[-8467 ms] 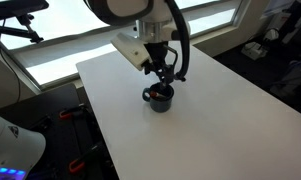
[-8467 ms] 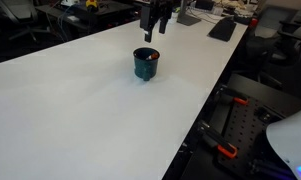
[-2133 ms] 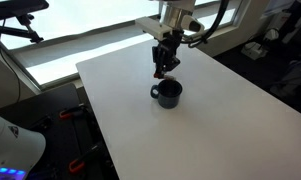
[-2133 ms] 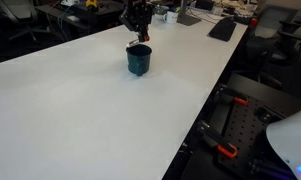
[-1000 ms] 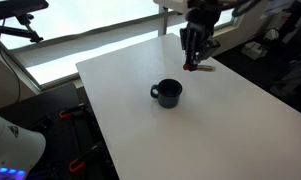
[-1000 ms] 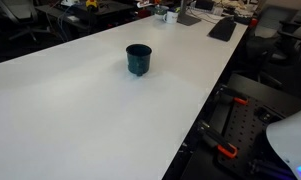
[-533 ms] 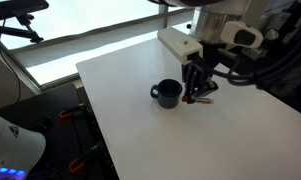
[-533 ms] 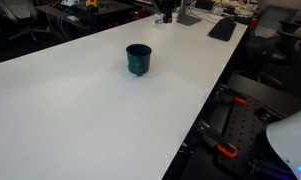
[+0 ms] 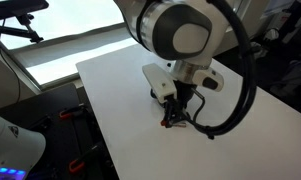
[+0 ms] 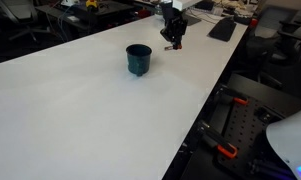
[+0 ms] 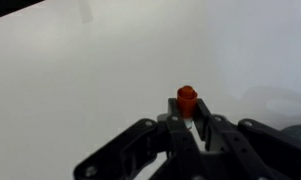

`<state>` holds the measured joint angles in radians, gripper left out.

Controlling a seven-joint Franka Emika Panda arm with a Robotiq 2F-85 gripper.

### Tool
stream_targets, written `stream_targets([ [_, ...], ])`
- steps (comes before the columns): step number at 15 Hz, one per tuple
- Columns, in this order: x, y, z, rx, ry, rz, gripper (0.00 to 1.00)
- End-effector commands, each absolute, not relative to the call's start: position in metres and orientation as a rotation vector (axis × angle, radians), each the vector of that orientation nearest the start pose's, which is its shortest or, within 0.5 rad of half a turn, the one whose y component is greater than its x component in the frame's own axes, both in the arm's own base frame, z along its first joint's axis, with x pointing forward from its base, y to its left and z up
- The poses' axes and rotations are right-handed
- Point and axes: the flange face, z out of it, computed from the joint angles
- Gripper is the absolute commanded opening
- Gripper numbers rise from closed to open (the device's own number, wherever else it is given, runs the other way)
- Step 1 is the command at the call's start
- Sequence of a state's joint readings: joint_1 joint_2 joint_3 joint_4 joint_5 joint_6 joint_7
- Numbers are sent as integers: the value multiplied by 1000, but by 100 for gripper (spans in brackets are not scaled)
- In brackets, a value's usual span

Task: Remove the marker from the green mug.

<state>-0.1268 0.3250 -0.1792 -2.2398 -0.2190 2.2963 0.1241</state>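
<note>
The marker is held clear of the mug, off to its side, so my gripper will lower it next toward the bare white table beside the green mug.
The green mug (image 10: 139,59) stands upright on the white table (image 10: 90,110), dark and small, with nothing showing in it. My gripper (image 10: 172,40) hangs to the right of it and farther back, clear of the rim, shut on the marker (image 10: 171,46). In the wrist view the marker's red-orange end (image 11: 187,100) sticks out between the black fingers (image 11: 170,128) of my gripper (image 11: 187,125), over bare table. In an exterior view the arm fills the middle; my gripper (image 9: 174,116) points down with the marker (image 9: 170,123) near the tabletop, and the mug is hidden behind the arm.
A keyboard (image 10: 222,28) and desk clutter lie at the table's far end. The table's long edge (image 10: 205,110) drops to a dark floor with cables. A bright window strip (image 9: 60,55) runs behind the table (image 9: 115,95).
The gripper, still shut on the marker, has swung away from above the mug and come down beside it, close over the table. The mug has not moved.
</note>
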Motion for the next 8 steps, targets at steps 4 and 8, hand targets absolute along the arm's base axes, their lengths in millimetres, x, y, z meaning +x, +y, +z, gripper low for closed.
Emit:
stream_targets([
  [4,475,-160,182,-3268,408,522,5],
  [8,472,-160,176,-3265,414,548,52],
])
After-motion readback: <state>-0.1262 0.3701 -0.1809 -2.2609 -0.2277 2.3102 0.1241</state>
